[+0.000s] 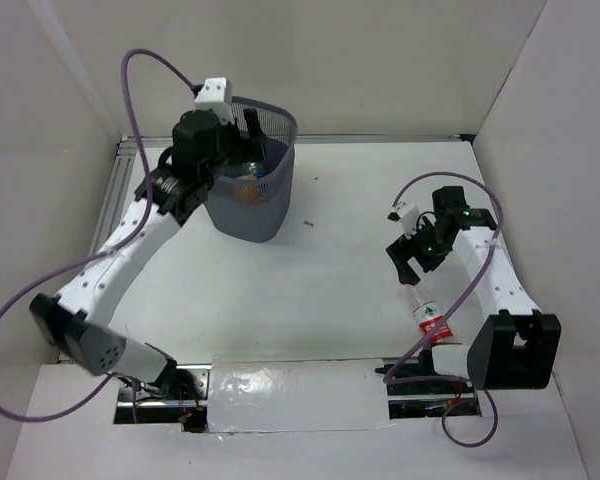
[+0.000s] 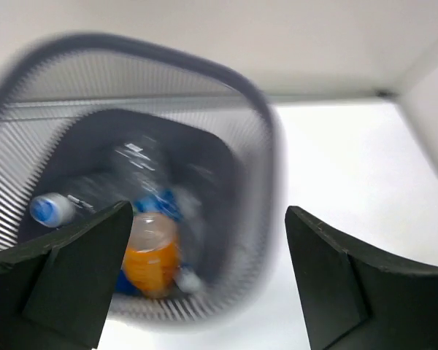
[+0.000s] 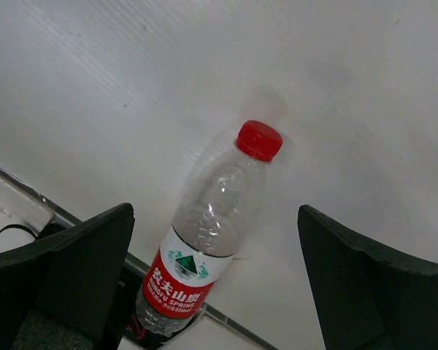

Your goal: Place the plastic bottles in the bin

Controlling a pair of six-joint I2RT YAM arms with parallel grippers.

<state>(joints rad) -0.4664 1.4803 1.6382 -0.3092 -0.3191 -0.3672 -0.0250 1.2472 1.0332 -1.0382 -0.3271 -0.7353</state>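
Note:
My right gripper should next go down and slightly back onto the clear part of the bottle beside the red cap (image 1: 413, 295) (image 3: 236, 177), because the bottle gets narrower there, between and below the open fingers.
The dark grey wire-mesh bin (image 1: 276, 170) stands at the back left. My left gripper (image 1: 235, 122) hangs open and empty over its rim. In the left wrist view the bin (image 2: 263, 146) holds a short orange bottle (image 2: 150, 255), a clear bottle with a pale blue cap (image 2: 52, 210) and other clear bottles with blue labels (image 2: 158, 200). A red-capped bottle with a red label (image 1: 430, 318) lies on the table at the right. My right gripper (image 1: 413, 256) is open just above it; in the right wrist view the bottle (image 3: 204, 248) lies between the fingers, below them.
White walls close in the table at the left, back and right. A metal rail (image 1: 120, 200) runs along the left edge. A taped strip (image 1: 290, 400) and cables (image 1: 420, 385) sit at the near edge by the arm bases.

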